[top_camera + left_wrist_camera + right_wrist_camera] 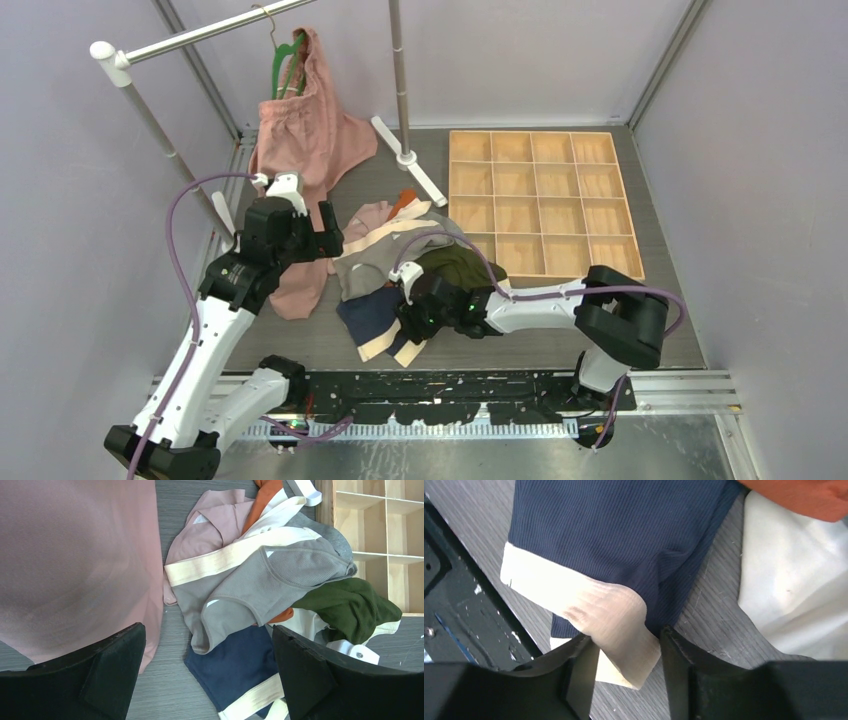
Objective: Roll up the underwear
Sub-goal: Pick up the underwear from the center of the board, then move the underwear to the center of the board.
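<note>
My left gripper goes to the right in the top view and down onto the grey pair's edge by the olive pair (455,265) next, since that edge lies uncovered.
A pile of underwear lies mid-table. The navy pair (368,310) (235,665) (614,530) is at the near side, with its cream waistband (589,605) toward the table edge. A grey pair (400,250) (280,570), an olive pair (455,265) (350,605), a pinkish pair (200,535) and an orange pair (265,495) overlap behind it. My right gripper (412,315) (629,650) is low on the table, shut on a raised fold of the navy pair's waistband. My left gripper (325,240) (207,680) is open and empty, above the pile's left edge.
A large pink garment (310,140) (75,555) hangs from a green hanger (288,60) on the rack and drapes onto the table left of the pile. A wooden grid tray (530,195) (350,555) lies at the back right. The rack pole (397,80) stands behind the pile. A black rail (454,605) runs along the near edge.
</note>
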Controlling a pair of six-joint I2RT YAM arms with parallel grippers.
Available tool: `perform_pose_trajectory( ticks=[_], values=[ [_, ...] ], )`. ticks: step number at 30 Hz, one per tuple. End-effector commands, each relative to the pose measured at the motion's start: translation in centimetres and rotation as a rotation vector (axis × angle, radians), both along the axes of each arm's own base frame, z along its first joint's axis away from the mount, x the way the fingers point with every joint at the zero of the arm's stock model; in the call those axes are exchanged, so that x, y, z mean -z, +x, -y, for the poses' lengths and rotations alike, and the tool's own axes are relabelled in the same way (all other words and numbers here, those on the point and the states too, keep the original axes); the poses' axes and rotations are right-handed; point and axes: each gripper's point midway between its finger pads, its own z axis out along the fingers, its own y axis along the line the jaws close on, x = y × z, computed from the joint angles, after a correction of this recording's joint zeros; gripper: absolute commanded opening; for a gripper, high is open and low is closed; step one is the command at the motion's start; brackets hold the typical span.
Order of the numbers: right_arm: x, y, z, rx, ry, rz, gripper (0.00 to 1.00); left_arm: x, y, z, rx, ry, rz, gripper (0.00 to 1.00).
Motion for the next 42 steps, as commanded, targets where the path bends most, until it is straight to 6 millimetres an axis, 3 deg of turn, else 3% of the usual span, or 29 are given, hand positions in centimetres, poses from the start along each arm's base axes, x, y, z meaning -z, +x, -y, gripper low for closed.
perform_pose_trajectory(
  ticks=[1,3,4,5,10,11,13,17,21,25,28,32,36,42],
  values=[
    [-3.3,3.2,-1.0,0.11,0.078,0.15,0.44,-1.1,0.4,0.2,0.006,-0.023,0.049,0.98],
    [-4.7,3.7,-0.7,0.14,0.093,0.18,0.25,-1.1,0.5,0.2,0.005,-0.022,0.049,0.98],
    [-5.6,3.9,-0.4,0.155,0.103,0.191,0.07,-1.0,0.5,0.1,0.002,-0.023,0.048,0.98],
    [-6.4,4.2,-0.2,0.179,0.114,0.205,0.02,-1.1,0.5,0.2,0.004,-0.025,0.048,0.98],
    [-12.7,4.7,1.7,0.289,0.221,0.245,0.01,-1.2,0.3,0.8,0.031,-0.049,0.045,1.0],
    [-13.3,4.9,2.6,0.319,0.21,0.258,0.01,-1.1,0.2,1.2,0.039,-0.052,0.039,1.0],
    [-16.9,5.7,4.6,0.396,0.256,0.313,0.01,-1.0,0.1,2.2,0.057,-0.044,0.035,1.0],
    [-22.0,8.6,10.5,0.623,0.282,0.374,0.01,-2.0,-0.6,5.9,0.115,0.005,0.079,1.0],
    [-25.5,11.5,19.6,0.973,0.285,0.416,0.01,-1.6,-0.7,10.4,0.179,0.023,0.081,1.0],
    [-27.1,11.1,27.0,1.189,0.242,0.467,0.01,0.1,0.6,14.4,0.214,0.017,0.06,1.0],
    [-28.4,9.9,30.1,1.258,0.228,0.515,0.01,1.7,2.2,16.9,0.227,0.023,0.04,1.0],
    [-28.6,8.9,30.6,1.232,0.24,0.505,0.01,4.0,4.6,19.5,0.245,0.083,0.029,1.0],
    [-27.5,8.4,29.1,1.146,0.262,0.455,0.01,5.8,6.7,21.9,0.287,0.137,0.02,1.0],
    [-26.1,8.1,27.2,1.055,0.275,0.399,0.01,9.5,7.0,25.4,0.429,0.135,-0.039,1.0]
  ],
)
